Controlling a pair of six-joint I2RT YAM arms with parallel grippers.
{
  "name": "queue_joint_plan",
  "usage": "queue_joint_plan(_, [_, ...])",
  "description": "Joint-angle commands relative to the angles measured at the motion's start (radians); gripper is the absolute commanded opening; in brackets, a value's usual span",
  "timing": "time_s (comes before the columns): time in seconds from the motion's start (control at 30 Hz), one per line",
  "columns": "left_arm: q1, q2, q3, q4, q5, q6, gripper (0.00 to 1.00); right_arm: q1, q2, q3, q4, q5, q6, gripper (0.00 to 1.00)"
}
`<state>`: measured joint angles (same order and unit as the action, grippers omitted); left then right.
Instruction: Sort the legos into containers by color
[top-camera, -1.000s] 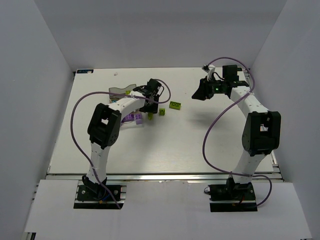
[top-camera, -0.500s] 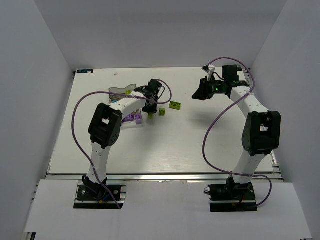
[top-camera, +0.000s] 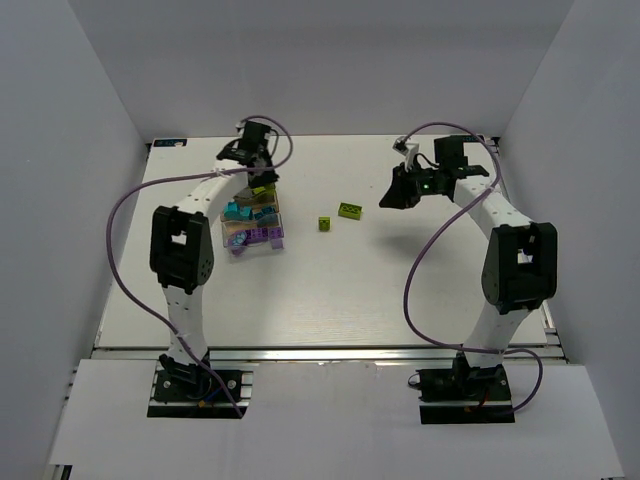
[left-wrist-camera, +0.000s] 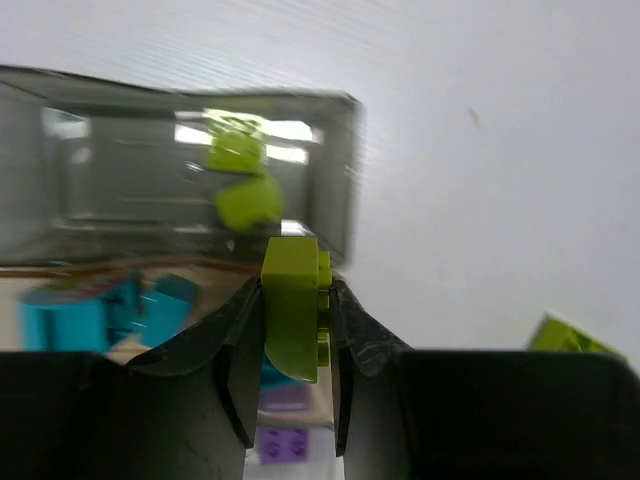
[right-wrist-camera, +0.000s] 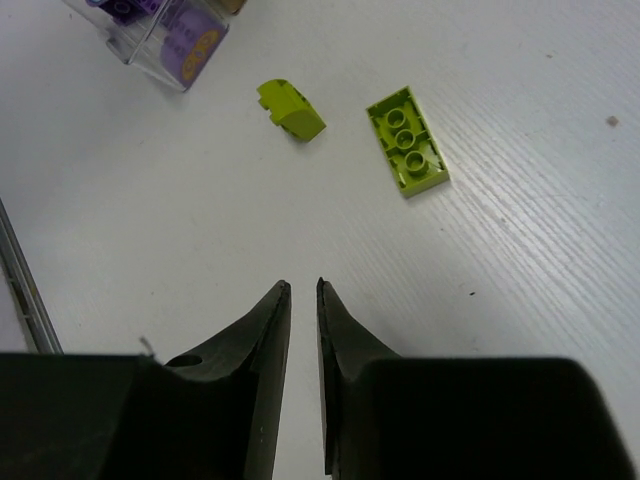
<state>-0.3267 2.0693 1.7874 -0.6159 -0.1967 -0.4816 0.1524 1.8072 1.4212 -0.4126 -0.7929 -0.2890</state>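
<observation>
I should next move my left gripper outward and to the left in the top view, over the smoky grey bin, and let go of its lego, because lime legos lie there.
My left gripper is shut on a lime green lego and holds it over the joined containers. In the left wrist view the smoky grey bin holds two lime legos, the bin beside it holds cyan legos, and a purple lego shows below. In the top view the left gripper is at the containers' far end. My right gripper is shut and empty, above bare table. Two lime legos lie ahead of it: a small sloped one and a flat plate.
The two loose lime legos lie mid-table between the arms. The purple bin's corner shows at the right wrist view's top left. White walls close off the table's back and sides.
My left gripper has swung back and to the left from the table's middle to above the containers, carrying a lime lego. The right gripper has shifted slightly left.
</observation>
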Motion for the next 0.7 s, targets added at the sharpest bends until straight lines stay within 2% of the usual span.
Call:
queue_joint_plan(0.0, [0.064, -0.051, 0.01, 0.024, 0.028, -0.066, 0.0, 0.021, -0.052, -0.019, -0.005, 0.001, -0.022, 0.22])
queue_joint_plan(0.2, [0.112, 0.023, 0.104, 0.007, 0.037, -0.048, 0.0, 0.036, -0.052, -0.031, -0.003, 0.003, -0.027, 0.24])
queue_joint_plan(0.33, [0.127, 0.08, 0.158, -0.01, 0.034, -0.04, 0.07, 0.053, -0.043, -0.028, -0.011, 0.011, -0.048, 0.3])
queue_joint_plan(0.43, [0.132, 0.107, 0.182, -0.028, 0.039, -0.037, 0.26, 0.075, -0.028, -0.005, -0.037, 0.029, -0.076, 0.36])
queue_joint_plan(0.47, [0.132, 0.109, 0.181, -0.031, 0.037, -0.037, 0.38, 0.085, -0.02, 0.001, -0.04, 0.032, -0.081, 0.37])
queue_joint_plan(0.5, [0.132, 0.109, 0.175, -0.031, 0.036, -0.037, 0.45, 0.087, -0.017, 0.011, -0.046, 0.035, -0.087, 0.4])
queue_joint_plan(0.6, [0.133, 0.101, 0.164, -0.03, 0.031, -0.037, 0.56, 0.099, 0.006, 0.031, -0.057, 0.052, -0.11, 0.46])
queue_joint_plan(0.67, [0.132, 0.095, 0.161, -0.031, 0.031, -0.034, 0.58, 0.108, 0.029, 0.056, -0.078, 0.07, -0.136, 0.5])
